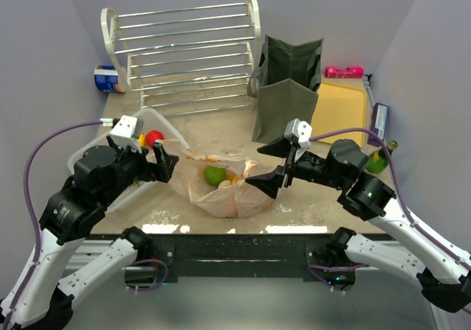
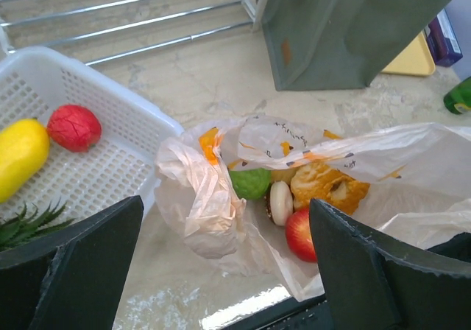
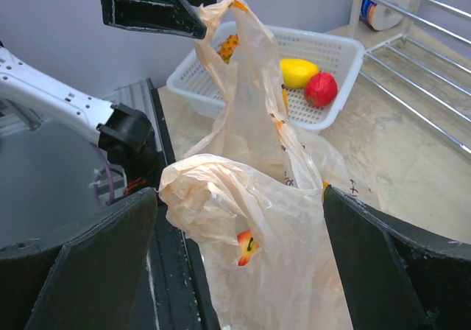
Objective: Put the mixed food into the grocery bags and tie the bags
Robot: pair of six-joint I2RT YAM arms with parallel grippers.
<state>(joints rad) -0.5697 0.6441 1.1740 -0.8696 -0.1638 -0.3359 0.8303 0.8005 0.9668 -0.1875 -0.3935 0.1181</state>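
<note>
My left gripper eases toward the bag (image 1: pixel 221 188) next and closes its wide fingers on the crumpled handle (image 1: pixel 177 152), because that bunched plastic already stands up between them.
The peach plastic bag (image 1: pixel 221 188) lies open at the table's front centre. It holds a green fruit (image 2: pixel 250 183), a red apple (image 2: pixel 299 234), an orange pastry (image 2: pixel 327 186) and a white round piece (image 2: pixel 280 201). My left gripper (image 1: pixel 168 164) is open at the bag's left side, with a crumpled handle (image 2: pixel 202 197) between its wide fingers. My right gripper (image 1: pixel 268 166) is open at the bag's right side, its fingers on either side of the other bunched handle (image 3: pixel 235 205) without closing on it. The olive tote (image 1: pixel 287 87) stands upright behind.
A white basket (image 2: pixel 110 160) on the left holds a yellow fruit (image 2: pixel 20 157), a red fruit (image 2: pixel 73 127) and green leaves (image 2: pixel 29 223). A metal rack (image 1: pixel 184 50) stands at the back. A yellow board (image 1: pixel 338 109), a green bottle (image 1: pixel 379 159) and a blue can (image 1: pixel 108 78) lie around.
</note>
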